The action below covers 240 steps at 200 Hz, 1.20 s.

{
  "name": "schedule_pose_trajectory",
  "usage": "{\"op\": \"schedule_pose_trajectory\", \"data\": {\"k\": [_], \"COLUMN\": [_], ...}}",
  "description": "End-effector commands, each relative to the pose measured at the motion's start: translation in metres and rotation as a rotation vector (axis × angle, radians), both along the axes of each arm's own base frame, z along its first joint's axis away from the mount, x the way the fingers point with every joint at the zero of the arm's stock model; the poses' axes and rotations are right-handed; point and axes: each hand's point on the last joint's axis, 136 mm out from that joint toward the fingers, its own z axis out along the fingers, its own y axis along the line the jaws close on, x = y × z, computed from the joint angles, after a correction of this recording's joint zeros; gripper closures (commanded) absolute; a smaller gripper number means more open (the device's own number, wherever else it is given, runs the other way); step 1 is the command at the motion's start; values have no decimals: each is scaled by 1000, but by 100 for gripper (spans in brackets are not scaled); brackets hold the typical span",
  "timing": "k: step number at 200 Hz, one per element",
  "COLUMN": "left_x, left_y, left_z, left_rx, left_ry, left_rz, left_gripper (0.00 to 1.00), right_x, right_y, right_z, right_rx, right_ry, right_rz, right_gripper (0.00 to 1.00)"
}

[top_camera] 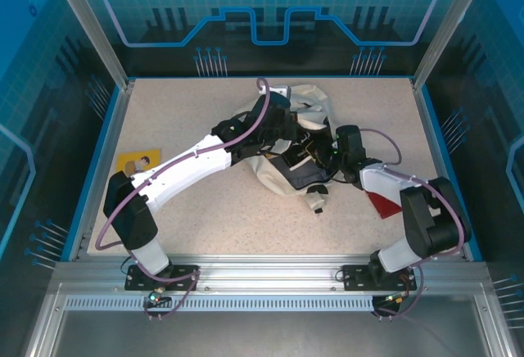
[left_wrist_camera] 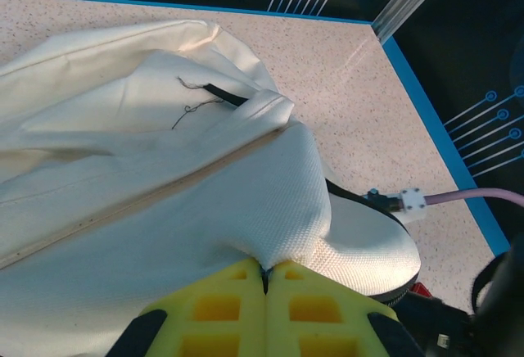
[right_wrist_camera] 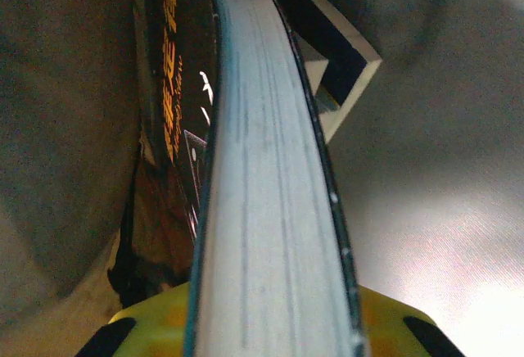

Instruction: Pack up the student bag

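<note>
The robot's right gripper needs to carry the book (right_wrist_camera: 262, 210) deeper into the bag next, while the bag's lifted fold keeps the bag's opening open, and then release the book there.
The student bag (top_camera: 309, 101), cream-white fabric, lies crumpled at the middle of the table, its mouth facing the right arm. My left gripper (top_camera: 282, 128) is over the bag's top. In the left wrist view the left gripper (left_wrist_camera: 266, 273) has its yellow fingers (left_wrist_camera: 221, 308) shut on a pinched fold of the bag (left_wrist_camera: 164, 169), pulling it up. My right gripper (top_camera: 329, 157) reaches into the bag's mouth. In the right wrist view the right gripper (right_wrist_camera: 270, 324) is shut on a thick dark-covered book (right_wrist_camera: 262, 210), page edge towards the camera, with the bag's inner fabric (right_wrist_camera: 426, 210) around it.
A yellow card (top_camera: 137, 161) lies flat on the table at the left, beside the left arm. A red flat item (top_camera: 383, 203) sits partly under the right arm. A dark strap end with a white tag (top_camera: 318, 200) trails out in front of the bag. Blue rims edge the table.
</note>
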Motion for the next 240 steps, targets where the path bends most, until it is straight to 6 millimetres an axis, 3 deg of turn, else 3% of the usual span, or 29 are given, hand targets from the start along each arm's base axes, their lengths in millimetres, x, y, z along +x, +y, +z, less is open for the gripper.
{"op": "schedule_pose_trajectory", "data": {"k": [1,55,58,75,101,123,168,175,240], "left_x": [6,9,9,10,11,12,14,14,14], "left_y": [8,8,8,9,12,14,13,12,13], "left_z": [33,29,29,28,26,23,18,18,15], "left_rx": [-95,-96,-97,-96,-93,-90,-97,-97,-91], "left_ry": [-69,-56,-54,-52,-41,-31,-16,-15,-5], "left_rz": [55,62,62,66,72,75,70,68,65], "left_gripper": [100,100,100,100,100,100,100,100,100], "right_x": [35,61,66,72,63,47,19,11,7], "right_y": [3,19,23,30,38,35,17,12,15], "right_z": [22,-2,5,4,3,6,9,-1,-32], "right_rx": [18,37,47,57,63,54,34,25,26], "right_ry": [-96,-72,-84,-78,-46,3,76,106,206], "right_rz": [-108,-155,-151,-122,-65,-35,-42,-47,-16], "right_gripper": [90,86,86,80,59,51,50,49,57]}}
